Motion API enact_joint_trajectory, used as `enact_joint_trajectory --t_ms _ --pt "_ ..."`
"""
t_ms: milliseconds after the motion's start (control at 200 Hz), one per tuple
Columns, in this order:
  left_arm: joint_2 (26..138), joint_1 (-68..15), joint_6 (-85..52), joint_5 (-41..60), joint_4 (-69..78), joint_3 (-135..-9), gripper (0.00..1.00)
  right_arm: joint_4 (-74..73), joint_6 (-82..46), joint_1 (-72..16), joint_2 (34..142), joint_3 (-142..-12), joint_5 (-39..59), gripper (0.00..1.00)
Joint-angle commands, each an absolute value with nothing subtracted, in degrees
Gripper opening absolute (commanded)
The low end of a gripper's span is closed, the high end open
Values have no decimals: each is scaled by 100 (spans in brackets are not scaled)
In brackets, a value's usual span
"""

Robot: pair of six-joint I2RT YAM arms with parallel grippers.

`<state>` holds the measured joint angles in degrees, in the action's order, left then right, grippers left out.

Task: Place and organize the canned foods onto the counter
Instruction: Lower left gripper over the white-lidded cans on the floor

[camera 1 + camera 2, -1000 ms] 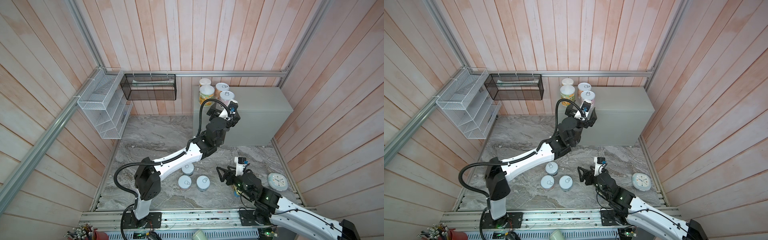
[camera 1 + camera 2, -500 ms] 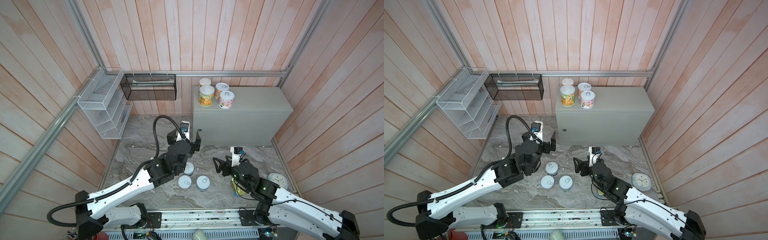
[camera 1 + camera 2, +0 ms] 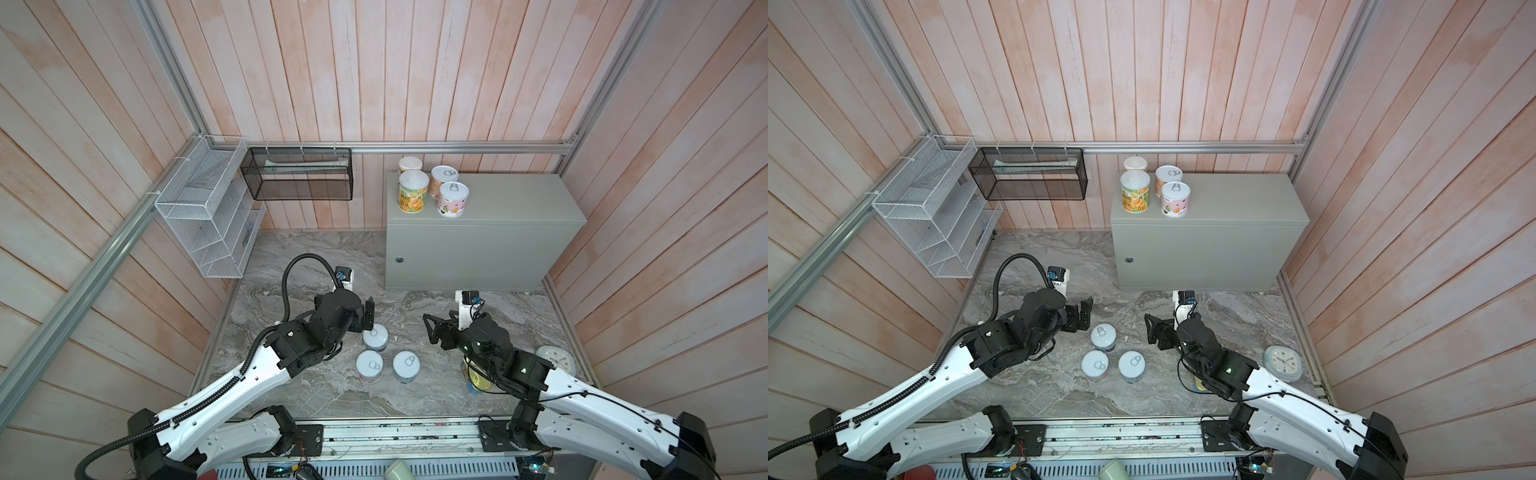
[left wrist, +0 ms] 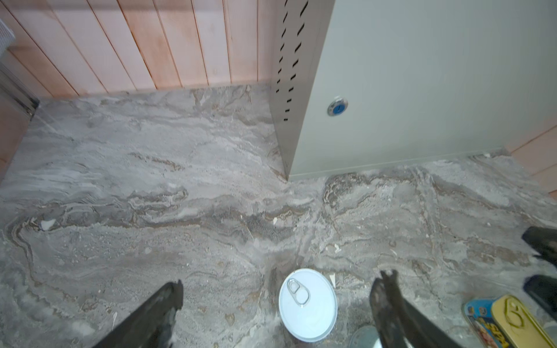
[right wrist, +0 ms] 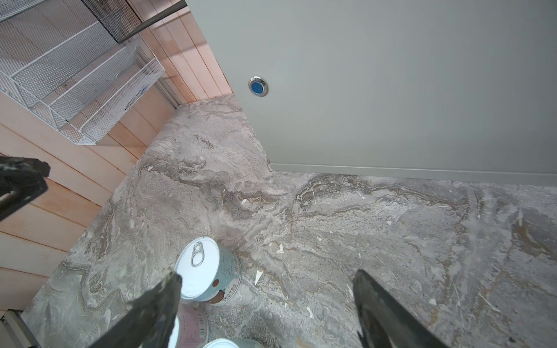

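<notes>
The lid shows between my spread fingers, and the can stands below my left gripper. I need to bring my left gripper down around the farthest pale blue pull-tab can [image 4: 308, 305] and close there.
The counter [image 3: 498, 199] is the light-grey box at the back right. Several canned foods stand at its left end: two yellow-green ones [image 3: 413, 195], a peach one [image 3: 444, 178] and a pink one [image 3: 453, 200]. Three pull-tab cans [image 3: 376, 336] [image 3: 370, 365] [image 3: 406, 365] stand on the marble floor. My left gripper [image 3: 1080, 318] hangs open just left of the farthest one; in the left wrist view that can [image 4: 307, 304] lies between the spread fingers. My right gripper [image 3: 1149, 329] is open and empty, right of the cans. A gold tin [image 4: 518, 322] lies under the right arm.
A round white clock [image 3: 555, 359] lies on the floor at the right. A white wire rack [image 3: 208, 216] and a black mesh basket [image 3: 297, 174] hang on the left and back walls. Wooden walls close in the grey marble floor [image 3: 324, 257].
My left arm moved away from the pink can on the counter, drew back and came down beside the floor cans. My right gripper edged a little toward the back.
</notes>
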<state>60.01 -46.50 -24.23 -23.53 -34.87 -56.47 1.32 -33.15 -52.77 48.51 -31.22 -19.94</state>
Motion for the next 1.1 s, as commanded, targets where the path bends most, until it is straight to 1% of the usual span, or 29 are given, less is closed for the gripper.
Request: enact_joint_trajectory --t_ms 0,225,420,615,740,860,995,1095 --pt "6096 -4388 -2498 -1283 -3681 -5459 100 527 -3436 -5252 4770 -3203 -2118 89" --pt "6741 -4254 -2446 -95 -3263 -5271 100 915 -3523 -5230 4568 -3078 -2022 90" --pt "7396 -4254 -2340 355 -3287 -5332 100 1015 -3680 -5195 4277 -2791 -1914 91" --pt "8060 -4262 -2248 238 -3445 -5631 100 894 -3778 -5146 4092 -2474 -1839 91" --pt "8514 -4255 -2153 225 -3404 -5814 100 808 -3843 -5139 3966 -2264 -2002 91" --pt "8991 -4263 -2060 -166 -3701 -6077 100 669 -3832 -5085 3851 -2106 -1977 92" --pt "9135 -4287 -1991 -96 -3639 -6117 100 697 -3828 -5045 3788 -2041 -1975 92" --pt "9239 -4306 -1954 -375 -3729 -6148 100 686 -3857 -5030 3740 -2008 -1968 92"
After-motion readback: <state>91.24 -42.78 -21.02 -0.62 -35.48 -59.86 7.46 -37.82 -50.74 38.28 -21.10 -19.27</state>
